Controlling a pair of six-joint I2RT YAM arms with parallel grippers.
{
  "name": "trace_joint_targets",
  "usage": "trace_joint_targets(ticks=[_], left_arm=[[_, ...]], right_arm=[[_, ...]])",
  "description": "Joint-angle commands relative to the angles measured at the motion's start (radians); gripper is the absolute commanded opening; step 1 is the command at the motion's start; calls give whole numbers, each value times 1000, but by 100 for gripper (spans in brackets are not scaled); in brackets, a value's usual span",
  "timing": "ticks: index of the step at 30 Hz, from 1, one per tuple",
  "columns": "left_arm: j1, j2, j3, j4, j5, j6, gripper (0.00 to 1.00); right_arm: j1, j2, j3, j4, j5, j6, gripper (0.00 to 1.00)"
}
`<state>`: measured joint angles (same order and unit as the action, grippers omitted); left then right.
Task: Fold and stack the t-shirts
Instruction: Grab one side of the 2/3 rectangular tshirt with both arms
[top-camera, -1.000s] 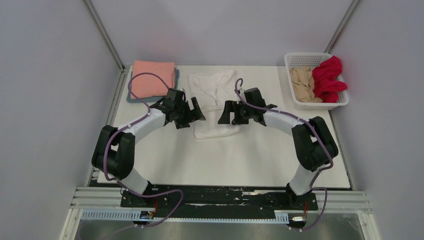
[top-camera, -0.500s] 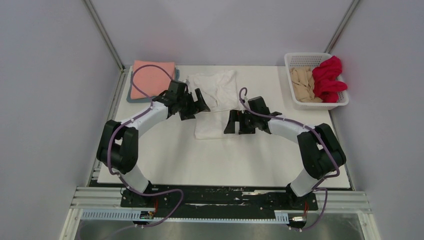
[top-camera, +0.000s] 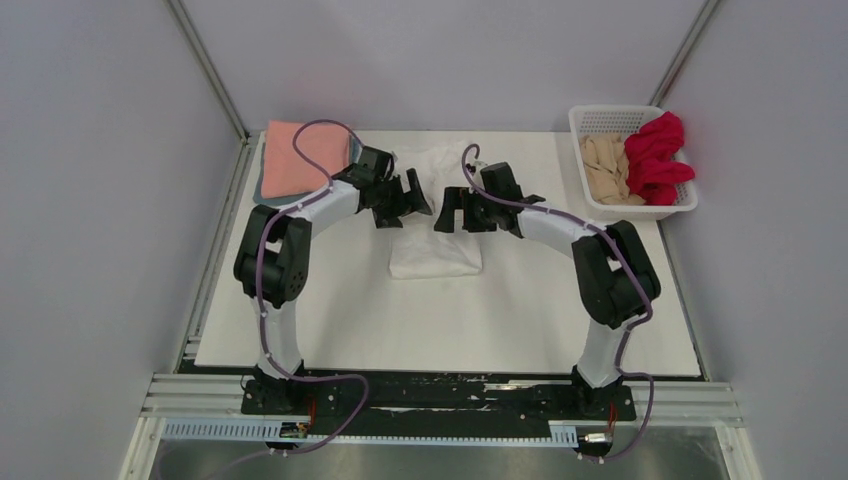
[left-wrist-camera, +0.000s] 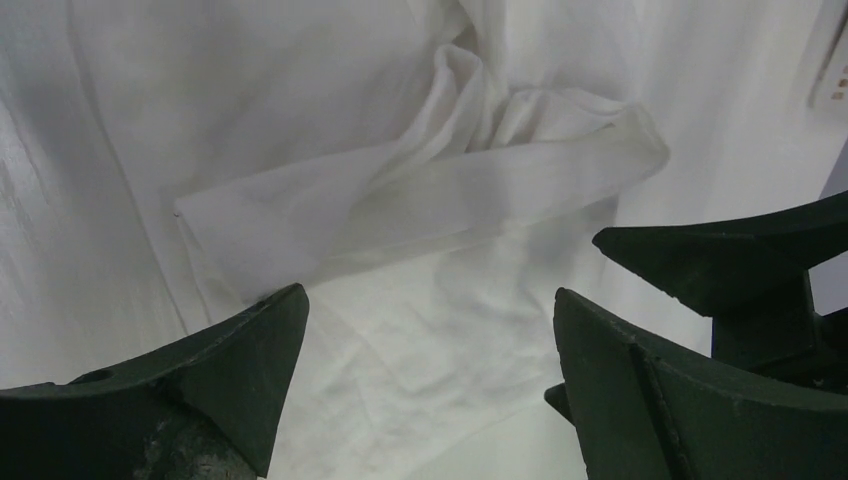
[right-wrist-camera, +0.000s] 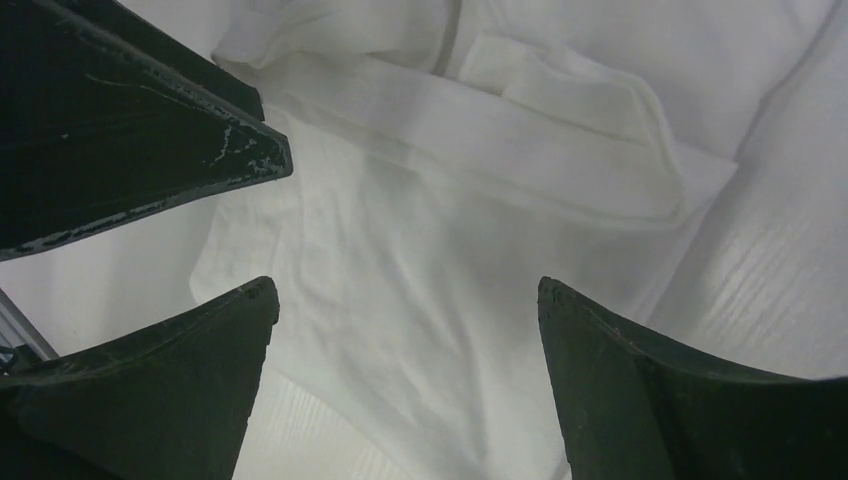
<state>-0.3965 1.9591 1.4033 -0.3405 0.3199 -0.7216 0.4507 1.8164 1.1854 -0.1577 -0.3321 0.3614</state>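
My left gripper should move back toward my base and down to the white t-shirt's near corner (top-camera: 393, 274) on the side of the pink stack, because that corner is uncovered.
A white t-shirt (top-camera: 436, 255) lies partly folded at the middle back of the table. My left gripper (top-camera: 408, 197) is open over its left part and my right gripper (top-camera: 450, 210) is open over its right part, facing each other. Both hold nothing. In the left wrist view the rumpled white cloth (left-wrist-camera: 420, 200) lies under the open gripper (left-wrist-camera: 430, 320), with the right gripper's fingers (left-wrist-camera: 720, 260) at the right edge. In the right wrist view the cloth (right-wrist-camera: 450, 200) lies under the open gripper (right-wrist-camera: 405, 310). A folded salmon pink t-shirt (top-camera: 300, 158) lies on a grey-blue one (top-camera: 262, 194) at the back left.
A white lattice basket (top-camera: 600, 120) at the back right holds a red t-shirt (top-camera: 658, 155) and a beige t-shirt (top-camera: 605, 168). Grey walls close in the table on both sides and behind.
Both grippers moved toward the back of the table over the white t-shirt and closer together. The shirt's far part now lies more bunched between them.
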Motion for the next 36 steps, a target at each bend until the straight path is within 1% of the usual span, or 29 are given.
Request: trace_joint_targets(ticks=[1,4,7,10,12,13,16,18,19,21,22,23,24,25,26,27,28,29,30,31,33,34,35,36], left_arm=[[16,65,113,-52,-60,56,100],[51,115,193,-67,-82,59,100],[83,181,267,-63,-48,53,100],[106,219,367,-70,-36,56,100],[113,238,427,-79,-65,62,100],[118,251,449,-87,-76,65,100],[134,278,576,-177,-115,77,100],[142,267,596,-215,-126,85,100],[143,235,586,-215,-129,90,100],[141,149,487,-185,-120,85,100],[140,79,384,-147,-109,80,100],[138,39,330,-130,-106,65,100],[136,-40,215,-97,-102,60,100],[128,-78,93,-84,-106,48,100],[122,-157,34,-64,-125,42,100],[108,-195,-81,-58,-132,28,100],[100,-268,-135,-50,-146,19,100],[80,-300,-244,-43,-153,0,100],[58,-362,-291,-23,-158,-11,100],[47,-389,-381,1,-158,-35,100],[14,-438,-484,41,-142,-64,100],[-2,-452,-510,57,-124,-73,100],[-8,-454,-551,86,-109,-95,99],[-15,-451,-566,100,-99,-103,95]], right_arm=[[-3,91,107,59,16,-57,100],[-16,123,136,122,79,-73,100],[-40,164,169,206,119,-70,100],[-66,201,211,273,112,-50,100],[-72,228,233,319,107,-47,100],[-73,242,253,321,106,-45,100],[-75,260,308,280,84,-50,100],[-76,230,294,246,80,-59,100],[-76,199,270,234,78,-59,100],[-75,115,188,231,63,-47,100],[-74,72,148,212,69,-24,100],[-74,33,114,170,73,-3,100],[-74,-12,65,123,73,16,100],[-75,-57,15,98,76,41,100],[-75,-102,-49,82,80,64,100],[-75,-150,-108,72,83,88,100],[-75,-193,-170,57,94,124,100],[-75,-232,-224,43,102,158,100],[-75,-263,-271,33,94,185,100],[-75,-291,-309,30,64,198,99],[-76,-306,-355,23,15,219,96],[-75,-304,-375,24,2,231,95],[-75,-296,-385,24,-1,242,93],[-75,-287,-390,24,5,252,90]])
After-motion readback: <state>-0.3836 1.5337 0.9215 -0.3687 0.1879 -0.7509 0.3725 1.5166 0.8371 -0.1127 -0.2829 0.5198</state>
